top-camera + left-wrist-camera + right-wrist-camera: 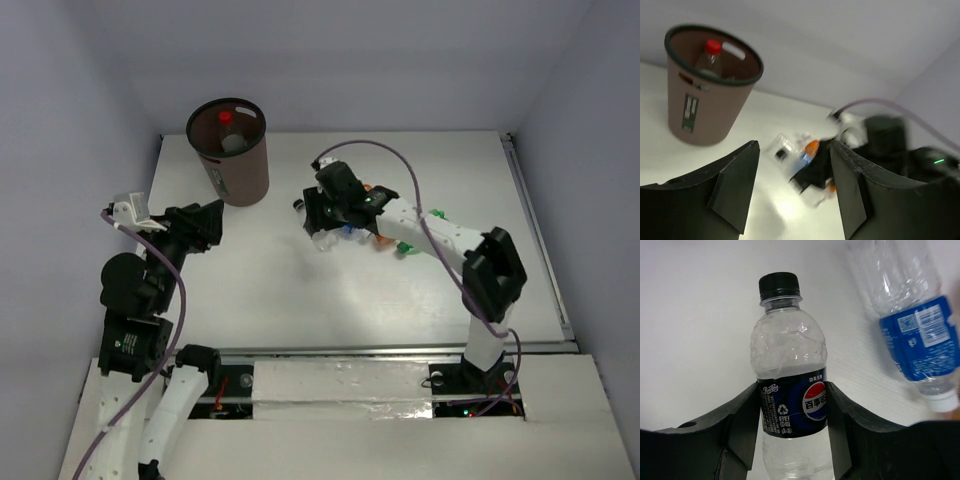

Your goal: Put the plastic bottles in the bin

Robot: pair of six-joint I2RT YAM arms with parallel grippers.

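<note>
The brown bin's rim stands above the table, so next I should raise my right gripper, carry it outward over the bin's opening (pixel 222 128) and release the dark-labelled bottle.
My right gripper (pixel 792 390) is shut on the dark-labelled clear bottle (pixel 790 405), its black cap pointing away; in the top view the gripper (pixel 322 228) is at mid-table. The blue-labelled bottle (pixel 917 335) lies on the table just right of it. Orange (pixel 378 236) and green (pixel 405 248) bottles lie partly under the right arm. The brown bin (pixel 240 170) stands at the back left and holds the red-capped bottle (pixel 225 117) and a plain clear bottle (pixel 235 143). My left gripper (pixel 207 226) is open and empty, in front of the bin (pixel 710 95).
Grey walls enclose the white table (pixel 280 300) on three sides. The left wrist view shows the right arm (pixel 885 145) and its bottle blurred beyond my open left fingers (pixel 735 185). A purple cable (pixel 400 170) loops above the right arm.
</note>
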